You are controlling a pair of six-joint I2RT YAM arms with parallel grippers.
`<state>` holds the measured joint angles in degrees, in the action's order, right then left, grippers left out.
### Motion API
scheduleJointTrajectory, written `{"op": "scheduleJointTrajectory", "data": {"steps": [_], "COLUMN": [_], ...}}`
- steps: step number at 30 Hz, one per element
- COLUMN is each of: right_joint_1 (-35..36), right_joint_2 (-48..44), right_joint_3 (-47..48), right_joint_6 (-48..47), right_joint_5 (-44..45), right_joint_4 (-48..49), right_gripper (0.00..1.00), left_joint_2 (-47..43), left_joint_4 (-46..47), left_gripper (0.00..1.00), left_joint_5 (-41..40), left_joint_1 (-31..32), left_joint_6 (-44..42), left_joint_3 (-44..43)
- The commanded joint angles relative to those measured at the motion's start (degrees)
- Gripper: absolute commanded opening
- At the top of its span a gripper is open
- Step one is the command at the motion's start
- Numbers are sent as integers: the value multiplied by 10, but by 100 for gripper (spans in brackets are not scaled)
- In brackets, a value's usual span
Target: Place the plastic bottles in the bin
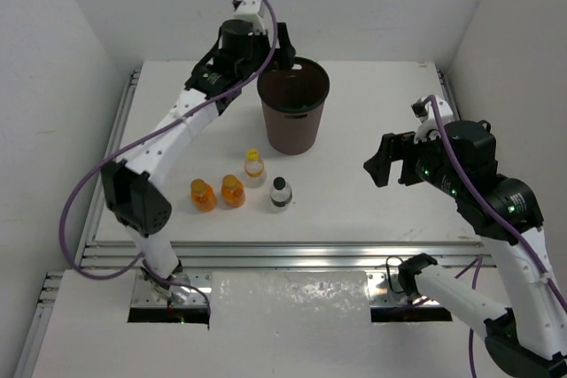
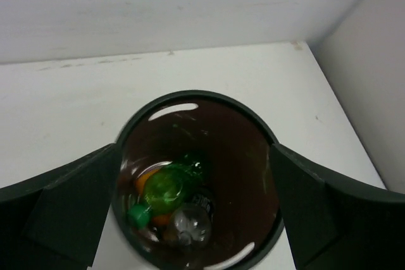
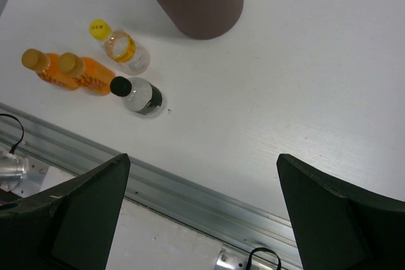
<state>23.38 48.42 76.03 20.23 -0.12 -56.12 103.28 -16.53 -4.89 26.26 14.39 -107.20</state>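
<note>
The cap of the orange bottle (image 1: 198, 186) farthest from the bin (image 1: 291, 130) is below my left gripper, toward my base, so my left gripper will next move back and down onto it.
The dark brown bin (image 1: 291, 130) stands at the back middle of the table. My left gripper (image 1: 285, 52) hangs open and empty right above its mouth. The left wrist view looks down past the rim (image 2: 190, 96) at a green bottle (image 2: 163, 188), a clear bottle (image 2: 192, 224) and part of an orange one (image 2: 143, 180) lying inside. In front of the bin stand two orange bottles (image 1: 203, 194) (image 1: 232, 190), a clear yellow-capped bottle (image 1: 254, 168) and a clear dark-labelled, dark-capped bottle (image 1: 280, 193). My right gripper (image 1: 383, 161) is open and empty, raised to their right.
White walls close in the table on the left, back and right. An aluminium rail (image 3: 190, 194) runs along the near edge. The right wrist view shows the bin wall (image 3: 202, 4) and the standing bottles, among them the dark-labelled one (image 3: 140, 96).
</note>
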Motion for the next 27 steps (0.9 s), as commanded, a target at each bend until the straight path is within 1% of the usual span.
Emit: {"op": "scheduleJointTrajectory", "data": {"steps": [1, 2, 3, 4, 5, 6, 7, 8, 10, 11, 12, 14, 15, 17, 20, 23, 27], "right_joint_1": [-1, 0, 1, 1, 1, 1, 1, 0, 1, 0, 1, 0, 1, 1, 0, 0, 1], "right_joint_2": [-1, -3, -5, -4, -4, -3, -1, -1, -4, -7, -10, -16, -18, -20, -25, -27, -35], "right_joint_3": [-13, -18, -27, -31, -34, -37, -36, -37, -37, -38, -43, -50, -61, -74, -91, -105, -120], "right_joint_6": [-14, -15, -16, -16, -17, -18, -18, -18, -17, -17, -17, -16, -17, -18, -14, -8, -4], "right_joint_5": [-15, -22, -25, -30, -35, -47, -51, -56, -65, -66, -67, -69, -69, -66, -68, -78, -89], "right_joint_4": [-3, -2, 0, 0, 1, 2, 2, 2, 3, 4, 8, 12, 13, 13, 19, 25, 30], "right_gripper": [99, 99, 99, 99, 99, 99, 99, 99, 99, 99, 99, 99, 99, 99, 99, 99, 99], "left_joint_2": [-162, -185, -209, -262, -288, -311, -356, -376, -425, -436, -444, -440, -433, -432, -429, -400, -371], "left_joint_4": [-48, -93, -176, -217, -251, -310, -332, -343, -320, -310, -308, -331, -364, -386, -366, -355, -346], "left_gripper": [100, 100, 100, 100, 100, 100, 100, 100, 100, 100, 100, 100, 100, 100, 100, 100, 99], "left_joint_5": [-177, -223, -306, -337, -360, -389, -392, -390, -344, -327, -303, -296, -307, -317, -281, -271, -263], "left_joint_1": [2, 2, 2, 0, 0, 0, -2, -2, -4, -5, -6, -7, -7, -7, -8, -14, -47], "left_joint_6": [48, 107, 137, 176, 208, 268, 296, 324, 320, 311, 310, 324, 334, 355, 348, 361, 362], "left_joint_3": [9, 37, 64, 93, 158, 194, 225, 288, 347, 396, 412, 436, 438, 458, 500, 530, 545]}}
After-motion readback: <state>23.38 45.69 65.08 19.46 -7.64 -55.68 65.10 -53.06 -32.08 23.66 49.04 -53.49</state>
